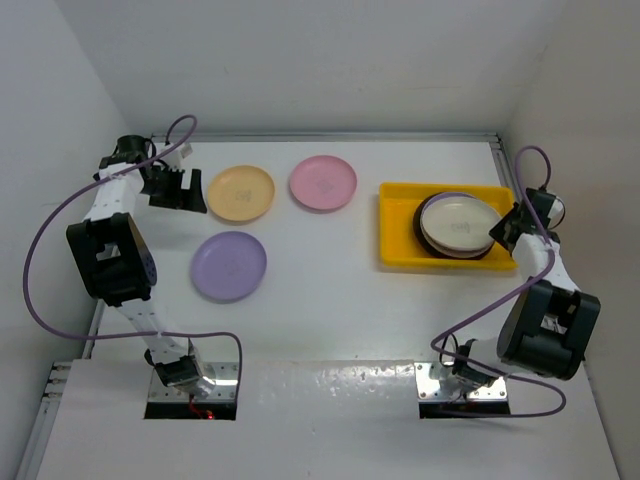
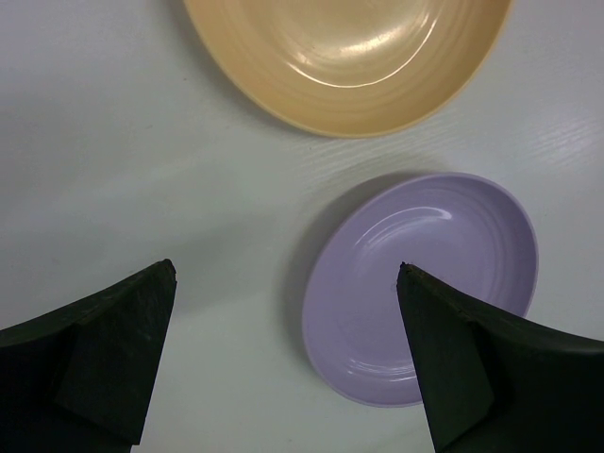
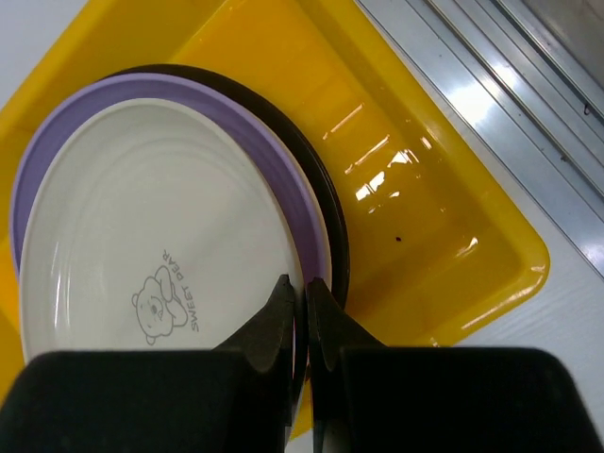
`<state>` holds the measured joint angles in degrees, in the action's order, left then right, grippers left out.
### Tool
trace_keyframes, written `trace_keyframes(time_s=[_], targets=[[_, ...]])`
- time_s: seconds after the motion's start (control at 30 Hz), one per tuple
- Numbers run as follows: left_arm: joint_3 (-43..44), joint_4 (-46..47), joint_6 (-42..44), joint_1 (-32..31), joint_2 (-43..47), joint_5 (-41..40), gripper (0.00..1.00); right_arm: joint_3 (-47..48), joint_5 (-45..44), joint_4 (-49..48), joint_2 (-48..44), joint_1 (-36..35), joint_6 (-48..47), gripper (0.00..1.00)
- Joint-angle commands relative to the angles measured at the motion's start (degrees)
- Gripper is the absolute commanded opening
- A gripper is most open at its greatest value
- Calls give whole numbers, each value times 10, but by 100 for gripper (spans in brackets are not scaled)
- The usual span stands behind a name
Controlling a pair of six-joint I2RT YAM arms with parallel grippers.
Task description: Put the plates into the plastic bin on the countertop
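My left gripper should next move back and down to the purple plate that lies flat below and back toward the base, with its open fingers on both sides of the purple plate's nearest raised rim (image 1: 199,252) (image 2: 315,354).
The yellow plastic bin (image 1: 396,256) sits at the right of the white countertop (image 1: 340,310). It holds a stack: a cream plate on a purple plate (image 3: 142,226), above a dark plate (image 3: 326,203). My right gripper (image 3: 305,283) is shut on the right rim of the cream plate, over the bin (image 3: 425,189). The yellow-orange plate (image 1: 240,192), pink plate (image 1: 323,182) and second purple plate (image 1: 229,264) lie flat on the countertop. My left gripper (image 1: 190,190) is open and empty, just left of the yellow-orange plate (image 2: 349,57), with the second purple plate (image 2: 425,283) beyond its jaws.
White walls enclose the countertop on the left, back and right. A metal edging strip (image 3: 510,85) runs just beyond the bin's far side. Purple cables loop from both arms over the table edges.
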<state>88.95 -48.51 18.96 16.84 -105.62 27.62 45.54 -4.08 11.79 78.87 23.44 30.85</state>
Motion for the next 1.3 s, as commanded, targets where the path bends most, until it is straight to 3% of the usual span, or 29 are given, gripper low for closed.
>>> trace_keyframes(time_s=[0.0, 0.03, 0.07, 0.1, 0.17, 0.2, 0.3, 0.5, 0.57, 0.63, 0.7, 0.77, 0.83, 0.9, 0.93, 1.0, 1.13, 1.27], targets=[[4, 7, -2, -6, 26, 7, 100, 10, -4, -75, 6, 0, 10, 1], [4, 7, -2, -6, 26, 7, 100, 5, -4, -79, 10, 0, 8, 8], [-2, 7, -2, -6, 26, 7, 100, 3, 0, -91, 21, -1, 4, 42], [-2, 7, -2, -6, 26, 7, 100, 3, 3, -91, 26, -2, -5, 57], [-7, 7, -2, -6, 26, 2, 100, 18, 11, -59, 35, -9, -32, 75], [-13, 7, 12, -6, 26, -4, 100, 27, -9, -43, 42, -13, -34, 77], [-35, -1, 27, -29, 26, -50, 100, 48, -42, 9, 37, -25, -49, 81], [-105, -15, 59, -53, -3, -147, 100, 35, -87, 11, -68, -53, -60, 84], [-123, -8, 59, -53, -23, -162, 93, 40, -88, 20, -105, -87, -64, 85], [-128, 0, 64, -53, -31, -162, 76, 44, -90, 24, -128, -113, -72, 85], [-150, 13, 64, -66, -45, -178, 70, 46, -96, 31, -153, -136, -63, 85], [-163, 27, 64, -72, -55, -200, 54, 47, -95, 38, -175, -164, -58, 85], [-169, 33, 64, -72, -63, -200, 31, 47, -99, 50, -180, -203, -41, 81], [-174, 33, 80, -72, -63, -162, 18, 48, -87, 60, -195, -229, -5, 80], [-174, 26, 85, -72, -57, -148, 0, 47, -81, 71, -195, -278, 5, 79], [-174, 13, 105, -72, -57, -93, 0, 51, -73, 83, -183, -307, 27, 77], [-150, -40, 122, -83, -26, 6, 0, 68, -22, 69, -117, -459, 48, 64], [-113, -46, 105, -124, 37, 57, 0, 141, 38, 46, -13, -569, 32, 62]])
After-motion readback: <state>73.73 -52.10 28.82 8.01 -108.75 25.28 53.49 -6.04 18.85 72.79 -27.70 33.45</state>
